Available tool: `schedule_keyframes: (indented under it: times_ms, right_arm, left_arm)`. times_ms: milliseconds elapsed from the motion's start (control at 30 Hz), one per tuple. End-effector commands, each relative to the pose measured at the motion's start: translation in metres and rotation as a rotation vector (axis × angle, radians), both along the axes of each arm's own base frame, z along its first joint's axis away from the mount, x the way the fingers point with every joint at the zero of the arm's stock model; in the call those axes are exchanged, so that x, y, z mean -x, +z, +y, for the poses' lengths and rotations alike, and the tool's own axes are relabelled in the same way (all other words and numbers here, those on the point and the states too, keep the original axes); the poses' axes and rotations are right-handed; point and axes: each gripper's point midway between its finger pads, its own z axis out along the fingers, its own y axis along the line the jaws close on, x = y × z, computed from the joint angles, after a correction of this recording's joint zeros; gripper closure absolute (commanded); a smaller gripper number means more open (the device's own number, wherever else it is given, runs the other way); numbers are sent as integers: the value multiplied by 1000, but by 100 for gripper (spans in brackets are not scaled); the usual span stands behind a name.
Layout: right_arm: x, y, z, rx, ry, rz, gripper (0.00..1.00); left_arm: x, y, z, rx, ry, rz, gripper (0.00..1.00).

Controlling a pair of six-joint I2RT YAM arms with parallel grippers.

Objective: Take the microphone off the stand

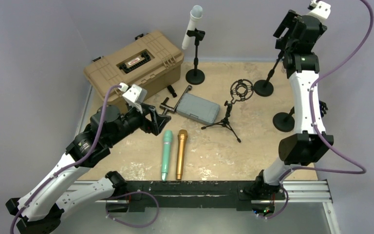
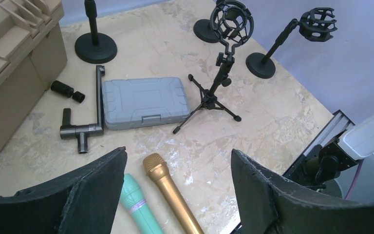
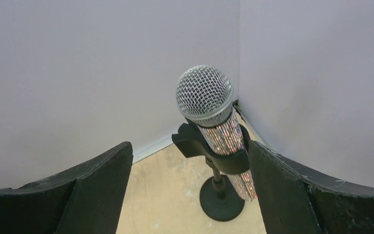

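Next, my right gripper will advance and center just below the mesh head, as the silver microphone's body lies near the finger toward the right in the wrist view.
A glittery silver microphone [image 3: 222,131] with a mesh head sits tilted in the black clip of a round-base stand [image 3: 221,199]. My right gripper [image 3: 189,146] is open and raised above it; the microphone lies ahead of the jaws, close to the right finger [image 3: 311,195], untouched. In the top view the right gripper [image 1: 285,33] is high at the back right and hides that microphone; only the stand's base [image 1: 264,87] and pole show. A white microphone [image 1: 193,24] stands in another stand [image 1: 195,76]. My left gripper [image 1: 152,119] is open and empty over a green microphone [image 2: 137,201] and a gold microphone [image 2: 169,191].
A tan toolbox [image 1: 134,63] stands at the back left. A grey case [image 1: 198,108] and a black T-shaped handle [image 1: 168,105] lie mid-table. A tripod with an empty shock mount [image 1: 233,105] stands beside them. Another stand base [image 1: 283,122] sits by the right arm. Walls close the back corner.
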Motion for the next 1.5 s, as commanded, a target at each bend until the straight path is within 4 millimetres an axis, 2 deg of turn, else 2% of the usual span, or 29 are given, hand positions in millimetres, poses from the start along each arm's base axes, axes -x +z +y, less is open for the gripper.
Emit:
schedule_keyframes:
  times_ms: [0,367,633,767,933,1000,1133,1200,1367,1467]
  right_arm:
    - [-9,18,-2,28,-6,-22,14]
    - [-40,-8,-25,118,-101,65,19]
    - [-45,-27,-41,169,-186,113,37]
    - [-47,-32,-47,181,-219,114,40]
    - [-51,-42,-54,219,-252,154,49]
    - [-54,-38,-51,217,-228,128,54]
    - [-58,-39,-45,259,-167,151,78]
    - [-59,-38,-38,252,-123,151,87]
    - [-58,-31,0,251,72,103,99]
    - [-57,-27,23,246,193,76,100]
  left_arm:
    - [4,19,-4,43,-30,-38,24]
    - [4,17,-7,44,-41,-32,24]
    - [0,13,-7,25,-25,-26,24]
    - [-5,7,-7,6,-8,-24,24]
    - [-16,-7,-9,-40,18,-10,24]
    - [-18,-12,-14,-48,2,2,23]
    - [-19,-21,-27,-59,-41,33,23]
    - [-21,-25,-33,-55,-53,46,20]
    - [-27,-21,-50,-18,-80,85,18]
    - [-29,-1,-66,34,-129,74,18]
